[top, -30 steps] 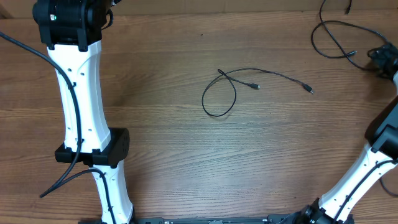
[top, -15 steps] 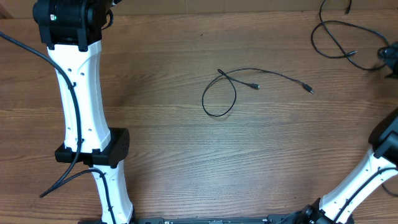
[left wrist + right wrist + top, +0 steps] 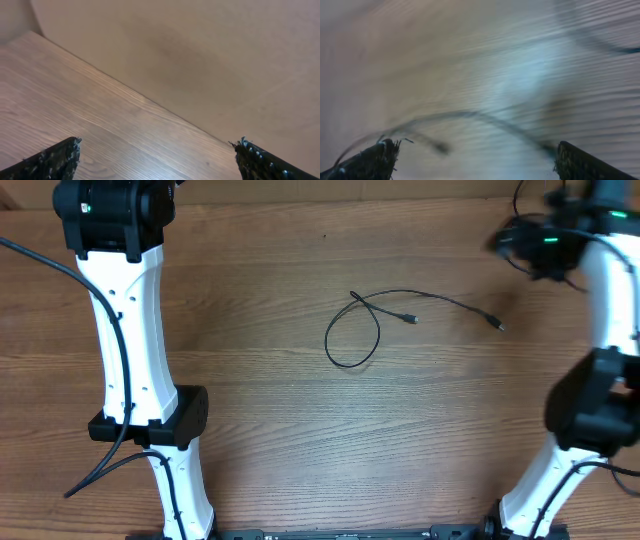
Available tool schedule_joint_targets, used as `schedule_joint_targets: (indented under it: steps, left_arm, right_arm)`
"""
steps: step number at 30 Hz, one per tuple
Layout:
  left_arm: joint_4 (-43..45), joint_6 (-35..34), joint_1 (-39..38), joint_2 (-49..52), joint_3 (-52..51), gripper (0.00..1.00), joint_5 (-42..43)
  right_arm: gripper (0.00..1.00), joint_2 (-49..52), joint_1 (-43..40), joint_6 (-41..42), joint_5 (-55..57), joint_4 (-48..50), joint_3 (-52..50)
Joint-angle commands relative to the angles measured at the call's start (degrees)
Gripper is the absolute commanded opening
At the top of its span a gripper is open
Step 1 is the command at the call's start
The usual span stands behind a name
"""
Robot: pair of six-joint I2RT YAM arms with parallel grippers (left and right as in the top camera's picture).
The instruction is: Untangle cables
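My right gripper should go left in the overhead view and down onto the loop's plug-side part, as the thin black cable crosses itself at the table's middle.
One thin black cable (image 3: 372, 320) lies on the table's middle, looped once, its plug ends pointing right (image 3: 497, 324). A second black cable (image 3: 520, 252) lies at the far right, mostly hidden under my right arm. My right gripper (image 3: 515, 240) is over that cable. In the blurred right wrist view its fingers (image 3: 475, 160) are wide apart with cable strands (image 3: 470, 117) on the table beyond them and nothing between them. My left gripper (image 3: 157, 157) is open and empty over bare wood near the back wall; in the overhead view it is out of frame.
The wooden table (image 3: 270, 410) ends at a beige wall (image 3: 210, 55) along the back. The white left arm (image 3: 130, 330) stands along the left side, the white right arm (image 3: 600, 380) along the right.
My right arm has swung in from the right edge towards the far-right cable and now covers most of it. The middle cable and left arm have not moved.
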Motion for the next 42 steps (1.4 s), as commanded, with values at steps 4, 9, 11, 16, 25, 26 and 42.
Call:
schedule_joint_targets:
  steps: [4, 9, 11, 16, 25, 26, 42]
  left_arm:
    - [0.1, -0.5, 1.3, 0.2, 0.1, 1.0, -5.3]
    - [0.1, -0.5, 3.5, 0.2, 0.1, 1.0, -5.2]
    - [0.1, -0.4, 4.2, 0.2, 0.1, 1.0, -5.2]
    - [0.1, 1.4, 5.7, 0.2, 0.1, 1.0, -5.1]
    - [0.1, 2.6, 8.2, 0.2, 0.1, 1.0, -5.1]
    - [0.0, 3.0, 8.3, 0.2, 0.1, 1.0, -5.1]
    - [0.1, 3.6, 8.3, 0.2, 0.1, 1.0, -3.8]
  right_arm:
    - [1.0, -0.6, 12.4, -2.0, 3.9, -5.1, 0.3]
    - [1.0, -0.6, 20.7, -1.3, 5.0, -10.4, 0.3]
    - [1.0, -0.6, 22.9, 0.0, 6.3, -11.3, 0.3]
    - [1.0, -0.6, 27.4, 0.0, 6.1, -13.8, 0.3]
    - [1.0, -0.6, 30.6, -1.9, 9.1, -15.3, 0.2]
    - [1.0, -0.5, 30.3, -1.9, 10.6, -14.4, 0.0]
    - [0.95, -0.1, 29.0, -1.8, 3.5, -4.5, -11.2]
